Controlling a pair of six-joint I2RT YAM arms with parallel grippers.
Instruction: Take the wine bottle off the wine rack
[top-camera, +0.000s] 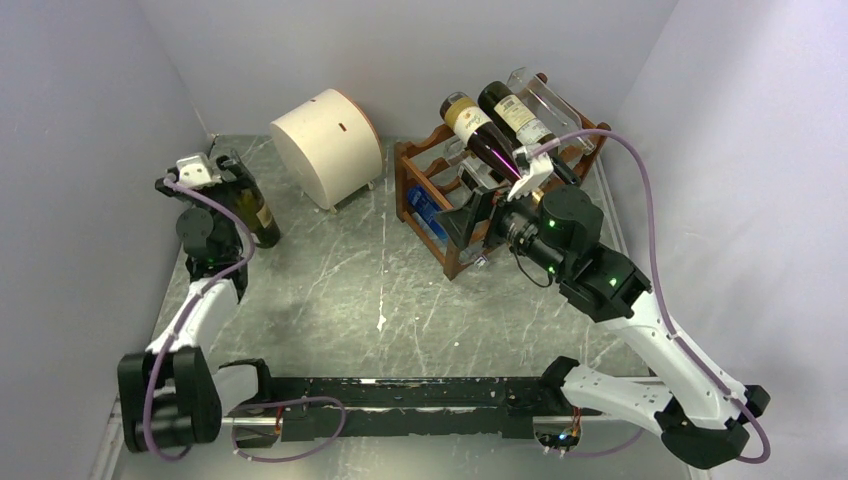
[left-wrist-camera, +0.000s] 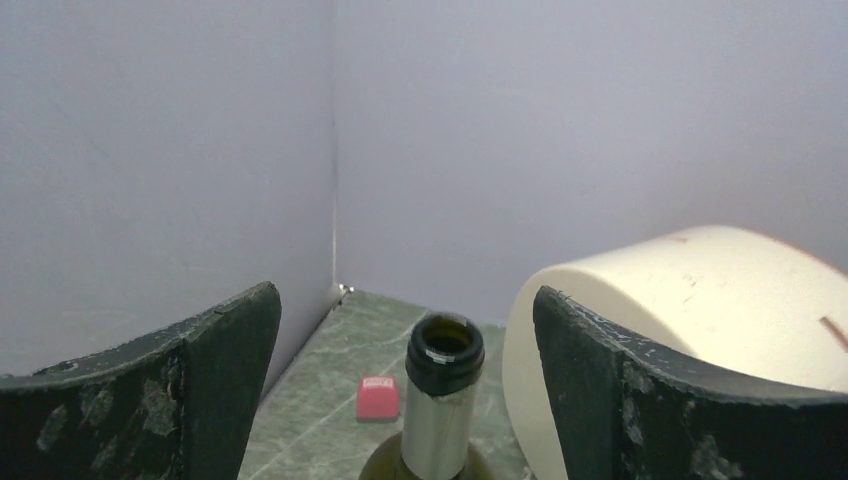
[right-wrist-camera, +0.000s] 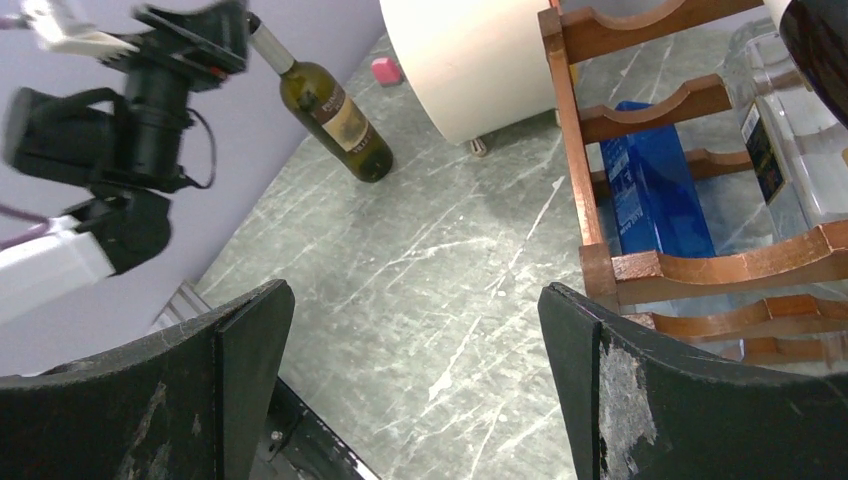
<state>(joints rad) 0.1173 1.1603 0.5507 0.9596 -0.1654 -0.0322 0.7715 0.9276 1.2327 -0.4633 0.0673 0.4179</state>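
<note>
The bottle nearest the drum still lies in the rack, so the robot's right gripper should move outward to the rack's top level and around the dark body of the bottle (top-camera: 491, 144) (right-wrist-camera: 822, 50).
A dark green wine bottle (top-camera: 258, 210) with a label stands on the marble table by the left wall, away from the wine rack (top-camera: 403, 180). My left gripper (top-camera: 215, 170) is open around its neck. In the left wrist view the bottle's open mouth (left-wrist-camera: 444, 352) sits between the two fingers with a gap on each side of the left gripper (left-wrist-camera: 405, 325). The right wrist view shows the same bottle (right-wrist-camera: 335, 110) under the left arm. My right gripper (right-wrist-camera: 415, 300) is open over bare table beside the reddish-brown rack (right-wrist-camera: 640, 270), holding nothing.
Two dark bottles (top-camera: 470, 125) (top-camera: 515, 115) and a clear one (top-camera: 550, 100) lie on the rack's top tier, and a blue bottle (right-wrist-camera: 650, 190) lies lower. A cream drum (top-camera: 325, 145) stands at the back between bottle and rack. A small red block (left-wrist-camera: 378, 397) lies near the corner.
</note>
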